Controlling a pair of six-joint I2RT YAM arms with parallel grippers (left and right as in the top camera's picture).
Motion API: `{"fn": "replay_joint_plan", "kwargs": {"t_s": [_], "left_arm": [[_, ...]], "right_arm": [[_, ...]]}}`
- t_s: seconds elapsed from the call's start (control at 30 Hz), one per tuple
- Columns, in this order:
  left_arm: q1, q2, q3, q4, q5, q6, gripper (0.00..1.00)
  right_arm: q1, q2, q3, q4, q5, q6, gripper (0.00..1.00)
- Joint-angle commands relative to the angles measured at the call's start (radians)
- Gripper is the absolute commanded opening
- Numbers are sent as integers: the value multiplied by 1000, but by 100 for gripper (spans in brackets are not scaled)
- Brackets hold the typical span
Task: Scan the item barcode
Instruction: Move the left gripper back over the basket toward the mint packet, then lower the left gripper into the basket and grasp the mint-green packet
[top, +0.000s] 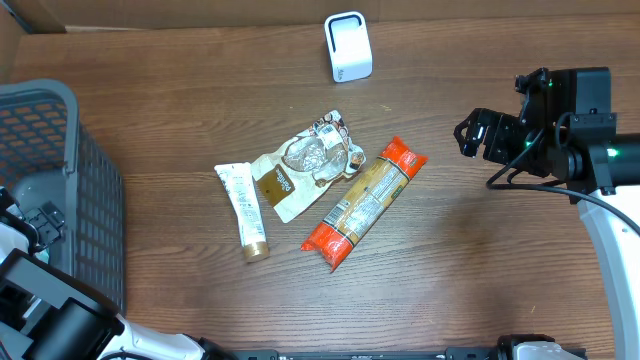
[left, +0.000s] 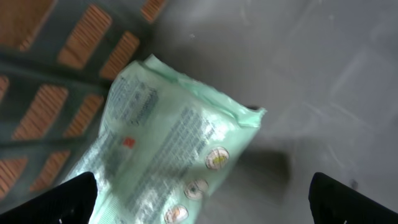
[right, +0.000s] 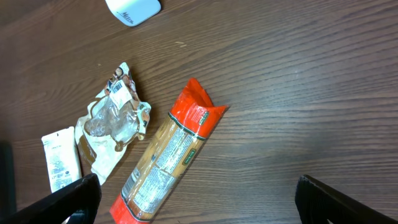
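Observation:
The pale green packet is below my left gripper's open fingers, so my left gripper will go down onto the packet's body behind the sealed end (left: 171, 142).
Three items lie mid-table: a long pasta packet (top: 365, 203) with red ends, a crumpled brown and clear wrapper (top: 305, 165), and a white tube (top: 243, 211). The white scanner (top: 348, 46) stands at the back. My right gripper (top: 478, 135) hovers open to the right of the pasta packet (right: 168, 162), with nothing between its fingers (right: 199, 202). The left wrist view shows my left gripper (left: 204, 196) open above a pale green packet (left: 168, 149), which lies inside the basket; it does not hold the packet.
A grey mesh basket (top: 60, 180) stands at the table's left edge, its wall (left: 37, 81) close to the green packet. The left arm's body (top: 40, 300) fills the lower left corner. Cardboard walls line the back.

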Motion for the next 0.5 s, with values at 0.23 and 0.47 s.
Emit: {"fn": "replay_joint_plan", "kwargs": {"t_s": [0.23, 0.47], "left_arm": [[-2, 39, -7, 89, -22, 165, 99], [-1, 116, -7, 100, -67, 181, 98]], "right_arm": [[5, -3, 29, 2, -1, -4, 100], [5, -3, 29, 2, -1, -4, 100]]}}
